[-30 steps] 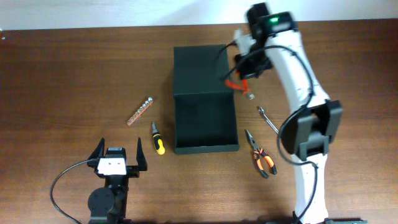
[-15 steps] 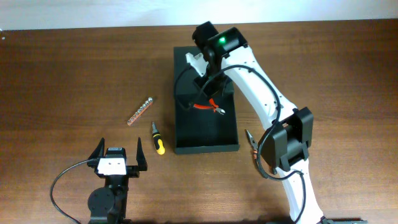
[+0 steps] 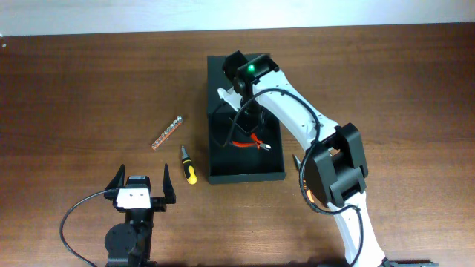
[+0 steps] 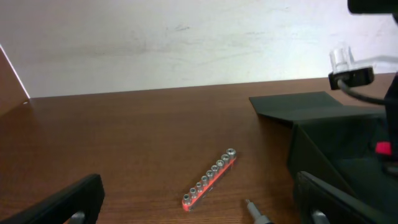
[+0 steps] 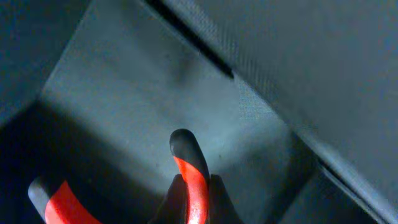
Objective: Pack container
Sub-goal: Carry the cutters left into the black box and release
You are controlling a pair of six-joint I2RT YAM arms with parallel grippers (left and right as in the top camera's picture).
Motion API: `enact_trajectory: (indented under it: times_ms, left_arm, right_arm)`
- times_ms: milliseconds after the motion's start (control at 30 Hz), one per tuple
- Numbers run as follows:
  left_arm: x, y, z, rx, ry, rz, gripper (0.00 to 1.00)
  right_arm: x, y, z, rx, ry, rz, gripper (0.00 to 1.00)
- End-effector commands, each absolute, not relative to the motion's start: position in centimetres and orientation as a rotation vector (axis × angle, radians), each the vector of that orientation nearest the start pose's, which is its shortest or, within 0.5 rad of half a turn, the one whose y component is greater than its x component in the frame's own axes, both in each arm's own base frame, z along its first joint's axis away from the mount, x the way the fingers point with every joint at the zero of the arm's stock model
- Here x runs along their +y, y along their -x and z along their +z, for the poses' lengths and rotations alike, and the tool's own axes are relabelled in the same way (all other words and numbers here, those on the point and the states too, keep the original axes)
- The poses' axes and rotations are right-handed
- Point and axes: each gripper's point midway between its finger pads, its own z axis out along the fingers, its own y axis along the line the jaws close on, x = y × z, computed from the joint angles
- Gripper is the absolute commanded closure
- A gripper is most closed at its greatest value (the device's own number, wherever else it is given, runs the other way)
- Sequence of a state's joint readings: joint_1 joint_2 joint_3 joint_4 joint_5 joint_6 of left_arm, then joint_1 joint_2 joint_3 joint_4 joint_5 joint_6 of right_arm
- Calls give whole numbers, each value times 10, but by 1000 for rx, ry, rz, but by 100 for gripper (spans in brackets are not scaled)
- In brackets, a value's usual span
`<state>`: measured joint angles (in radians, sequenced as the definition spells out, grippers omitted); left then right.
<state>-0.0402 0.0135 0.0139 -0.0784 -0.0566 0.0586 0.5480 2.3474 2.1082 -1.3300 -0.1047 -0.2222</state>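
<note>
My right gripper holds the red-handled pliers (image 3: 250, 143), and their handles still hang clear of the bottom of the box. It should next lower down onto the bottom of the box and release them there.
The container (image 3: 245, 169) is a dark rectangular box lying open in the middle of the table, its flap lid (image 3: 220, 74) folded back at the far end. My right gripper (image 3: 239, 133) reaches down inside it, shut on one handle of red-handled pliers (image 3: 250, 143). In the right wrist view the fingers pinch that red and black handle (image 5: 191, 177) just above the box floor (image 5: 124, 93), and the other handle (image 5: 59, 200) shows at lower left. My left gripper (image 3: 142, 176) rests open near the front left edge, holding nothing.
A red socket rail (image 3: 167, 132) (image 4: 210, 178) and a yellow-and-black screwdriver (image 3: 188, 165) lie left of the box. Another pair of pliers (image 3: 297, 159) lies right of it, mostly hidden under my right arm. In the left wrist view the box wall (image 4: 317, 155) stands at right.
My right arm has swung left from beside the box to over it and lowered the red pliers inside. The left arm has not moved.
</note>
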Motion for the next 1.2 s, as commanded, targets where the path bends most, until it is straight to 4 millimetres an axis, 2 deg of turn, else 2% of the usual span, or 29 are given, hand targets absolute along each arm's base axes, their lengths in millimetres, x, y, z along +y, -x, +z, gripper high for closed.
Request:
enact_trajectory:
  times_ms: [0, 233, 433, 633, 900, 1033, 1167]
  left_arm:
    - [-2, -246, 157, 1646, -45, 51, 1]
    - [-2, -246, 157, 1646, -45, 51, 1]
    - [-2, -246, 157, 1646, -45, 51, 1]
    - [-2, -246, 157, 1646, -45, 51, 1]
    - [-2, -246, 157, 1646, -45, 51, 1]
    - [-2, -246, 157, 1646, -45, 51, 1]
    - [-2, -246, 157, 1646, -45, 51, 1]
  right_arm:
    - [254, -383, 66, 2871, 1197, 154, 96]
    - [255, -384, 43, 2862, 1193, 156, 96]
    - [257, -387, 33, 2844, 1187, 159, 96]
    - [257, -387, 33, 2842, 1186, 159, 96]
    - [255, -384, 34, 2857, 1191, 156, 73]
    - [255, -384, 36, 2856, 1190, 156, 72]
    - [259, -391, 55, 2828, 1181, 162, 72]
